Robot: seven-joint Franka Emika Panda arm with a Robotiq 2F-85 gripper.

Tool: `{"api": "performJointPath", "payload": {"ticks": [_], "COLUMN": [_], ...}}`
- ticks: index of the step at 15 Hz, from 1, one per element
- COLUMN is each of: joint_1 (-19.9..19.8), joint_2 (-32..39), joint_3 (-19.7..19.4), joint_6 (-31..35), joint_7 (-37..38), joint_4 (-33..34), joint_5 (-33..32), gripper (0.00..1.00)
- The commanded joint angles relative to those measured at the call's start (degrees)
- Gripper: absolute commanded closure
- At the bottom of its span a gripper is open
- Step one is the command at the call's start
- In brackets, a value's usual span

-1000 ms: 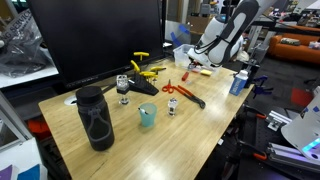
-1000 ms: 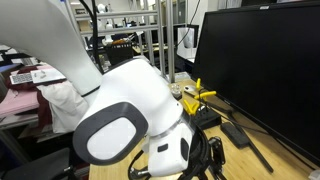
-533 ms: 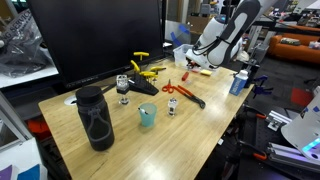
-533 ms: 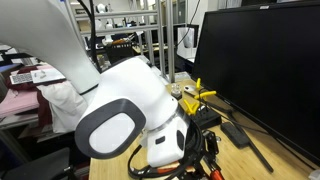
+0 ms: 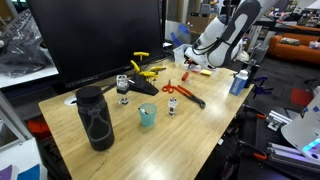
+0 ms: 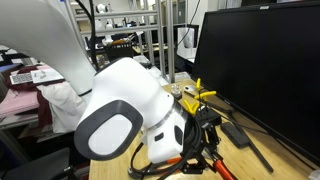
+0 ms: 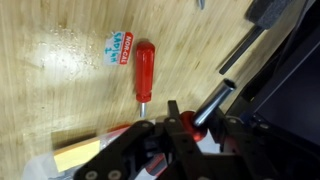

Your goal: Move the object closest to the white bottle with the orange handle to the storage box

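The gripper moves over the clear storage box next and releases the held tool. The box lies toward the wrist view's bottom from the gripper, away from the held tool's silver end.
My gripper [image 7: 190, 122] is closed around a dark rod-like tool [image 7: 222, 95] with a red-orange part behind it. In an exterior view the gripper [image 5: 193, 65] hangs low over the far end of the table, past the orange-handled scissors [image 5: 178, 90]. The small white and blue bottle [image 5: 238, 81] stands at the table's edge near the arm. The clear storage box [image 5: 181, 52] sits just behind the gripper, partly hidden by the arm. A red-handled screwdriver [image 7: 145, 70] lies on the wood under the wrist. Orange handles [image 6: 207, 162] show beneath the arm's white body.
A large black bottle [image 5: 95, 118], a teal cup [image 5: 147, 115] and two small glasses [image 5: 123, 88] stand on the wooden table. Yellow T-handle hex keys stand in a black holder before the big black monitor [image 5: 95, 40]. A black tool [image 5: 194, 101] lies beside the scissors.
The arm has shifted slightly, and in one exterior view its white body has moved up and aside, uncovering the orange handles below it. Table objects have not moved.
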Motion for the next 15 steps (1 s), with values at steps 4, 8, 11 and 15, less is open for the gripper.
{"api": "performJointPath", "payload": {"ticks": [4,8,11,15], "joint_1": [6.44,11.46,11.49,8.75], "joint_2": [-7.46,-11.4,-13.27,-13.03], "joint_3": [-10.71,-19.8,-20.95,-18.94], "joint_6": [2.03,1.9,1.75,0.71], "joint_7": [-3.6,-5.85,-4.86,-2.36], "joint_4": [-1.47,0.17,-0.73,-2.67], "joint_5": [2.58,3.81,2.71,2.06], "gripper": [0.92,0.92,0.92,0.92]}}
